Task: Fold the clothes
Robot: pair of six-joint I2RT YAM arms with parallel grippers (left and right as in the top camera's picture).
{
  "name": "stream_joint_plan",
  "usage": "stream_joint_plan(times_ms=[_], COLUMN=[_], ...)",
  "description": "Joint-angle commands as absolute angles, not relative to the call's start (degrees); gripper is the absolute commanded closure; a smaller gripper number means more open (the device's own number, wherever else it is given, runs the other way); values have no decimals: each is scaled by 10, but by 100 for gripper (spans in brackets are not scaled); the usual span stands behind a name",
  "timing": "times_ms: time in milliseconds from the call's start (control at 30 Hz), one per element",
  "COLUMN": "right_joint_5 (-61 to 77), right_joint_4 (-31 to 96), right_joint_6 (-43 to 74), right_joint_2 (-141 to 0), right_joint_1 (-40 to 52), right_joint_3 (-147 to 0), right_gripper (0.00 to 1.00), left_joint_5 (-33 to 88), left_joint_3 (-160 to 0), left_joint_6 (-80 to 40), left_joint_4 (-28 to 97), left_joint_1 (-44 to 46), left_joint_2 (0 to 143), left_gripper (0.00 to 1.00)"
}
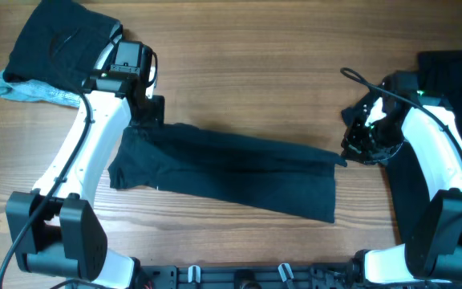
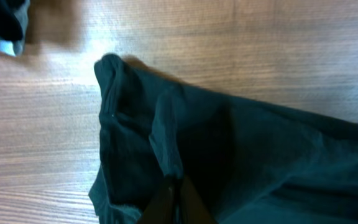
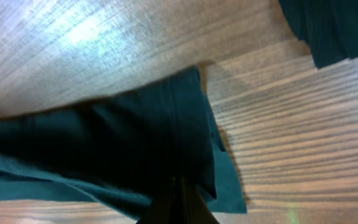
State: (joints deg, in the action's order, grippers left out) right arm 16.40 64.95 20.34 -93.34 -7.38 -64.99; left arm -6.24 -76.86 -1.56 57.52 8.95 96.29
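Note:
That corner of the T-shirt hangs raised above the T-shirt's lower layer point(image 1: 311, 196). I need to lower the T-shirt's pinched hem point(image 1: 339, 158) onto it, right gripper slightly back, then release.
A dark navy T-shirt point(image 1: 231, 172) lies stretched across the middle of the wooden table, folded lengthwise into a long band. My left gripper point(image 1: 144, 119) is shut on its upper left corner; in the left wrist view the fingers point(image 2: 174, 190) pinch a raised ridge of the T-shirt's fabric point(image 2: 241, 155). My right gripper point(image 1: 350, 154) is shut on the upper right corner; in the right wrist view the fingers point(image 3: 180, 196) pinch the T-shirt's hem point(image 3: 135, 143). The band lies mostly on the table, slack between both grippers.
A folded dark garment point(image 1: 58, 40) lies on a pale grey-blue piece point(image 1: 30, 90) at the back left. More dark clothes point(image 1: 455, 80) lie under my right arm at the right edge, also showing in the right wrist view point(image 3: 334, 25).

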Motion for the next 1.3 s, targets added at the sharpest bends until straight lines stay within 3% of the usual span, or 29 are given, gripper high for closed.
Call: stream_joint_plan(times_ms=[0, 200, 367, 467, 500, 567, 633, 700, 767, 800, 833, 900, 967, 1133, 1167, 1233, 1267], right_joint_5=[154, 132, 98, 98, 98, 98, 98, 98, 101, 119, 197, 291, 297, 296, 286, 242, 233], right_joint_4=[652, 640, 667, 676, 678, 684, 686, 688, 677, 658, 616, 584, 577, 527, 515, 512, 508], right_joint_6=[212, 212, 212, 211, 210, 209, 195, 191, 191, 177, 110, 68, 60, 68, 94, 126, 135], right_joint_2=[-925, -925, -925, -925, -925, -925, -925, -925, -925, -925, -925, -925, -925, -925, -925, -925, -925], right_joint_1=[-71, -71, -71, -71, -71, -71, -71, -71, -71, -71, -71, -69, -58, 11, 26, 41, 44], right_joint_3=[-612, -572, -572, -572, -572, -572, -572, -572, -572, -572, -572, -572, -572, -520, -506, -495, -491], right_gripper=[96, 89, 96, 95, 90, 54, 50, 49, 50, 53, 64, 60, 55, 48, 48, 49, 50], left_joint_5=[-72, -72, -90, -91, -91, -91, -91, -91, -89, -55, 59, 99, 101, 100, 100, 100, 98], left_joint_3=[-723, -688, -688, -688, -688, -688, -688, -688, -688, -688, -688, -688, -679, -575, -550, -542, -543], left_joint_6=[-24, -24, -52, -52, -52, -52, -53, -55, -69, -82, -82, -82, -83, -86, -103, -108, -108], left_joint_4=[575, 576, 606, 623, 627, 637, 642, 656, 653, 637, 597, 579, 578, 506, 490, 490, 489], left_joint_1=[87, 87, 87, 87, 87, 87, 87, 87, 87, 87, 88, 88, 88, 88, 88, 87, 86], left_joint_2=[958, 958, 958, 958, 958, 958, 958, 958, 958, 958, 958, 958, 958, 958, 958, 958, 958], left_gripper=[96, 96, 96, 96, 96, 81, 81, 95, 94, 83, 81, 71, 64, 56, 63, 92, 96])
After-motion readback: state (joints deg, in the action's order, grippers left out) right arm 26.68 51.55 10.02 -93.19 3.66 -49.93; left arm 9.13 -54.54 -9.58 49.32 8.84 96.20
